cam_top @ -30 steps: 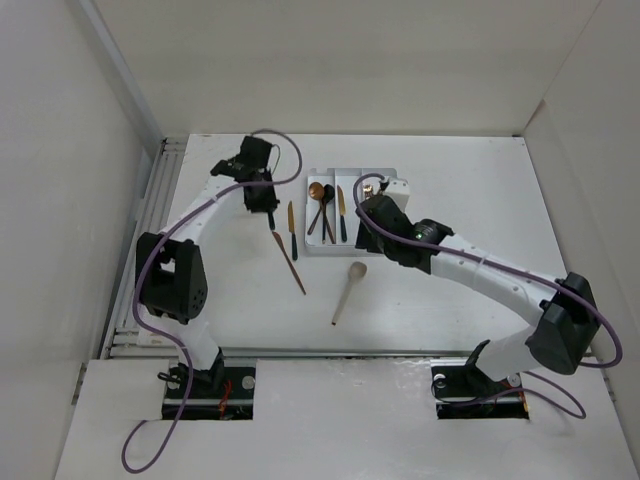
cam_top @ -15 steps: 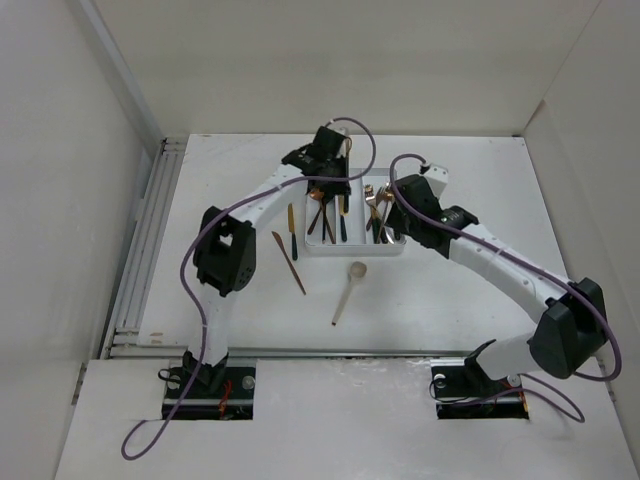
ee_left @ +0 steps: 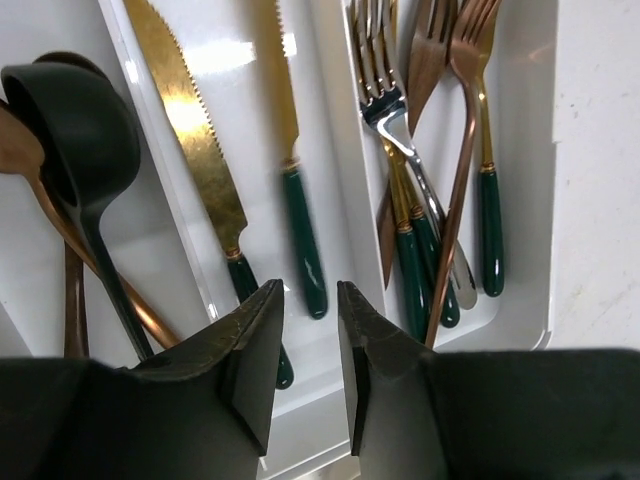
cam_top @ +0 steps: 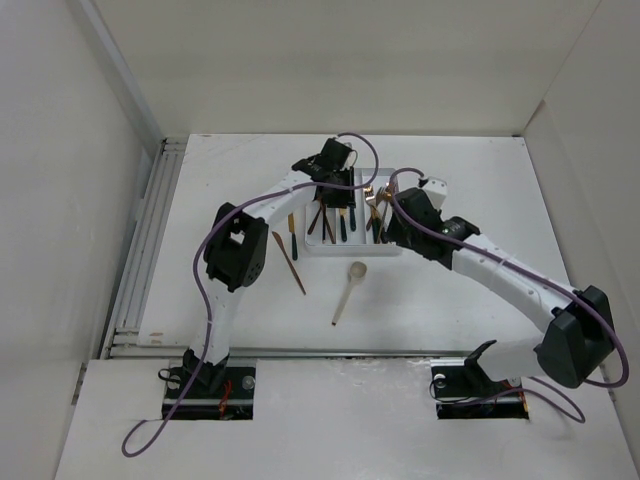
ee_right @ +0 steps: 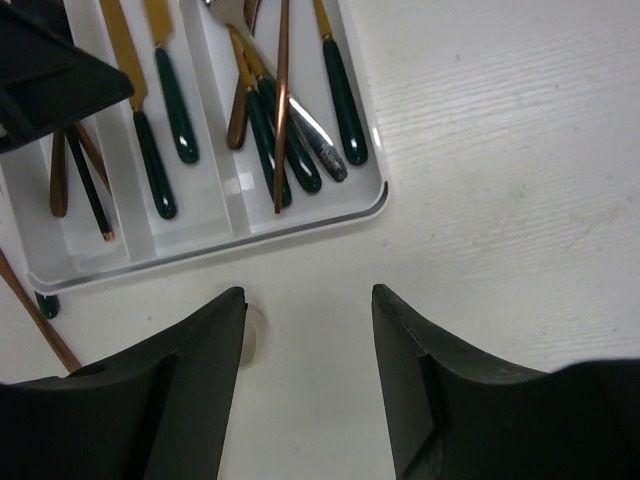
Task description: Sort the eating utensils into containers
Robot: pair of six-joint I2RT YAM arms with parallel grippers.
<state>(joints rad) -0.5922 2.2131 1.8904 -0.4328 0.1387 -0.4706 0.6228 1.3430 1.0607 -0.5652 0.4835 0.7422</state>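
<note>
The cream spoon is outside the tray, so my right gripper will next go back, left in the top view and down onto the spoon's neck (cam_top: 351,284).
The white tray (cam_top: 350,248) has three long compartments. In the left wrist view the tray (ee_left: 525,200) holds a black spoon (ee_left: 75,130) and copper spoons on the left, two gold knives (ee_left: 200,170) in the middle and several forks (ee_left: 410,120) on the right. My left gripper (cam_top: 333,195) hovers over the middle compartment's far half (ee_left: 311,300), jaws slightly apart and empty. My right gripper (cam_top: 392,228) is partly open and empty over bare table just in front of the tray's right corner (ee_right: 309,300). The cream spoon (cam_top: 346,292) lies on the table; its bowl (ee_right: 248,335) shows beside my left finger.
A thin copper utensil (cam_top: 290,263) lies slanted on the table left of the tray. A gold knife with a dark handle (cam_top: 292,222) lies alongside the tray's left wall. White walls enclose the table on three sides.
My left gripper has swung right from beside the tray to above it. A second knife now lies in the middle compartment. My right gripper has drawn back off the fork compartment.
</note>
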